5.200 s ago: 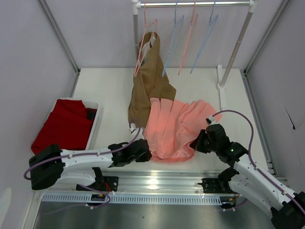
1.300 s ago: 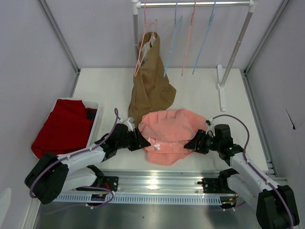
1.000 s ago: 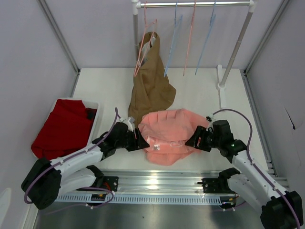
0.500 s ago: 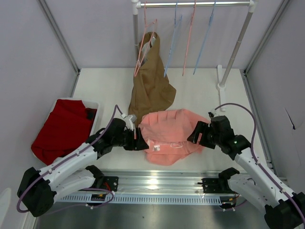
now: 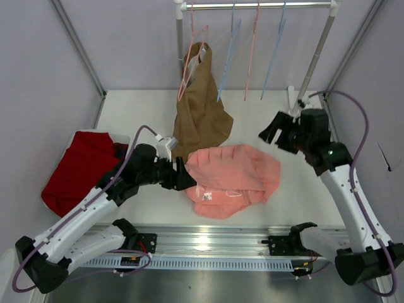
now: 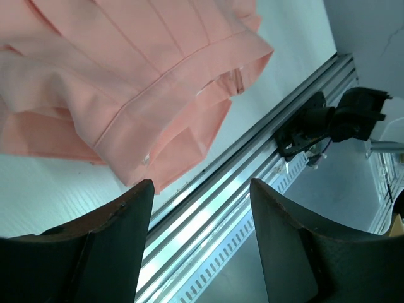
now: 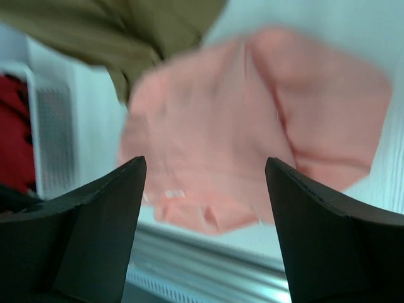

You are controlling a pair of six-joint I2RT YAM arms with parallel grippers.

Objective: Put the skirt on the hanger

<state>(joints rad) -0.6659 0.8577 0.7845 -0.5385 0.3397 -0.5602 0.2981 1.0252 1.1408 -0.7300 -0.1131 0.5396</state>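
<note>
I will lift my right gripper outward and tilt it toward the back wall, onto the arm of the pale-blue hanger [image 5: 276, 50] nearest the rack's post, because that hanger is empty.
The salmon-pink skirt [image 5: 230, 180] lies folded on the white table, its waistband toward the front edge; it also fills the left wrist view [image 6: 126, 76] and, blurred, the right wrist view [image 7: 252, 126]. Two pale-blue hangers hang on the rail at the back, one hanger [image 5: 228, 57] left of a pink one and another [image 5: 273, 53] right of it. My left gripper [image 5: 183, 178] [image 6: 201, 189] is open just off the skirt's left edge, holding nothing. My right gripper [image 5: 271, 134] [image 7: 205, 164] is open and raised above the table, right of and behind the skirt.
A brown garment [image 5: 199, 120] hangs from a pink hanger [image 5: 189, 63] and touches the table behind the skirt. A white bin [image 5: 125, 165] with dark red cloth [image 5: 85, 167] sits at the left. The rack's post [image 5: 312, 63] stands back right. An aluminium rail [image 5: 208, 243] runs along the front.
Both grippers opened and came off the skirt. The right arm rose and swung back to the right; the left arm lifted almost straight up. The skirt stays folded on the table.
</note>
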